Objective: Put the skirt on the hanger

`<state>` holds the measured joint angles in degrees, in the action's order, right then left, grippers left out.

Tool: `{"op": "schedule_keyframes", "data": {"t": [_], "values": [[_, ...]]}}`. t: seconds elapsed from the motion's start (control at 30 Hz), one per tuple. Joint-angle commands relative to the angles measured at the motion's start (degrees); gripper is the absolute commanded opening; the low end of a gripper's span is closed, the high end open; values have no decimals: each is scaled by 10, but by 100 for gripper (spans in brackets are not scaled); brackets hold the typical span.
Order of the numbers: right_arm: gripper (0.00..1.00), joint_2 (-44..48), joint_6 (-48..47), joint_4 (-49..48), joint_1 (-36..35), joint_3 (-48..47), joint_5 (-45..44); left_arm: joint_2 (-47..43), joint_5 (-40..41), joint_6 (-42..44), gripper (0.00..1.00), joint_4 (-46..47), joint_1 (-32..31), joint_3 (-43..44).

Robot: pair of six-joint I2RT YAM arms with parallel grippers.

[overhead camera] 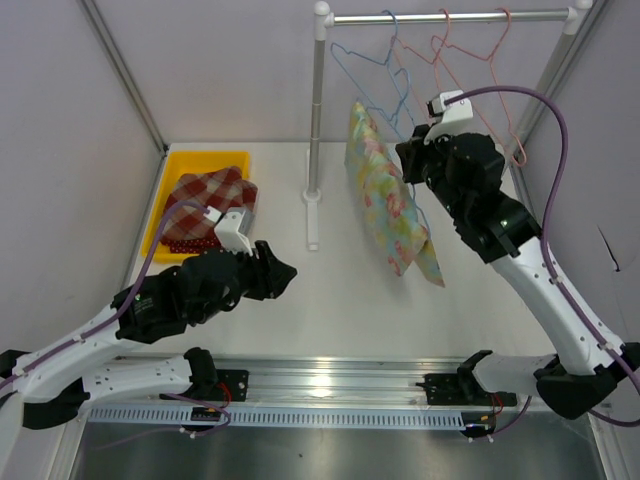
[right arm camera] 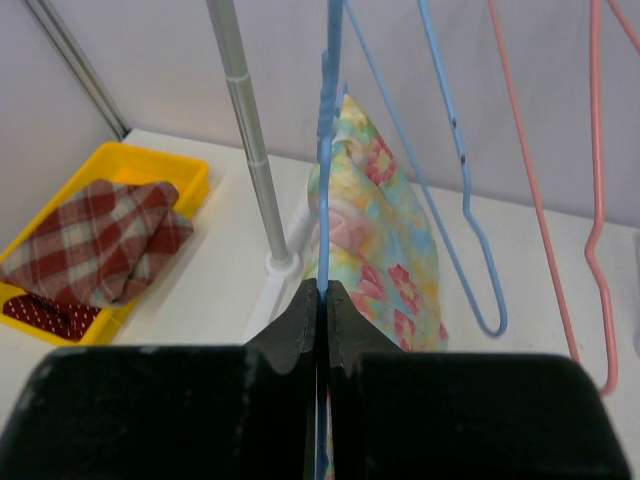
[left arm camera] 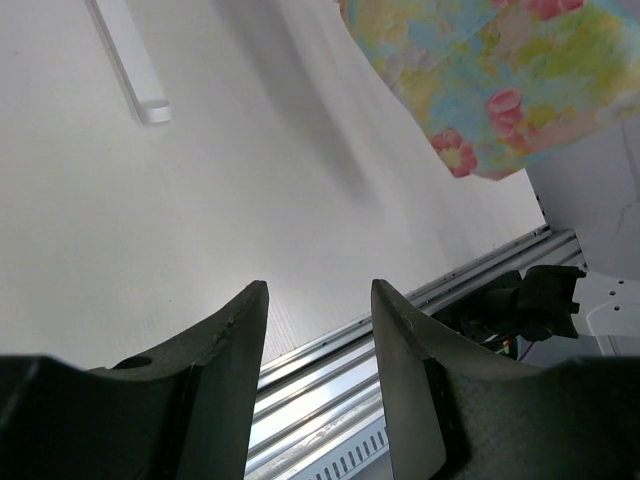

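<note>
I will raise my right gripper outward and toward the end of the upright pole next, because the rod is bare between that pole and the other blue hanger.
The floral skirt [overhead camera: 385, 200] hangs off the table, draped over a blue hanger [right arm camera: 325, 150]. My right gripper [right arm camera: 324, 285] is shut on that hanger's wire just above the cloth, and the skirt [right arm camera: 385, 230] falls away beyond the fingertips. In the top view the right gripper [overhead camera: 408, 160] sits at the skirt's upper right, under the rod. My left gripper [overhead camera: 285, 268] hovers low over the table to the skirt's left, open with nothing between its fingers [left arm camera: 235, 340]. The skirt's lower corner [left arm camera: 500, 80] shows at the top right of the left wrist view.
A clothes rack stands at the back, with an upright pole [overhead camera: 316, 110] and a rod [overhead camera: 450, 17] carrying another blue hanger [right arm camera: 470, 200] and pink hangers [right arm camera: 595, 200]. A yellow tray [overhead camera: 200, 158] at the left holds a folded plaid cloth [overhead camera: 205, 200]. A metal rail [overhead camera: 320, 380] runs along the near edge.
</note>
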<state>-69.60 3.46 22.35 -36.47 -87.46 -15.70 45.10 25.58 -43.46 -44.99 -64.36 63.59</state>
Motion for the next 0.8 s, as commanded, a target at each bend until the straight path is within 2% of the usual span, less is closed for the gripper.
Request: {"op": "schedule_keyframes", "data": {"t": [0.0, 0.33, 0.77], "values": [[0, -27, 18, -51, 37, -77, 120, -5, 16, 9, 51, -8, 3, 28], [0, -125, 33, -74, 57, -192, 150, -9, 11, 1, 51, -10, 3, 19], [0, -252, 28, -132, 78, -314, 125, -34, 15, -9, 51, -28, 3, 6]]}}
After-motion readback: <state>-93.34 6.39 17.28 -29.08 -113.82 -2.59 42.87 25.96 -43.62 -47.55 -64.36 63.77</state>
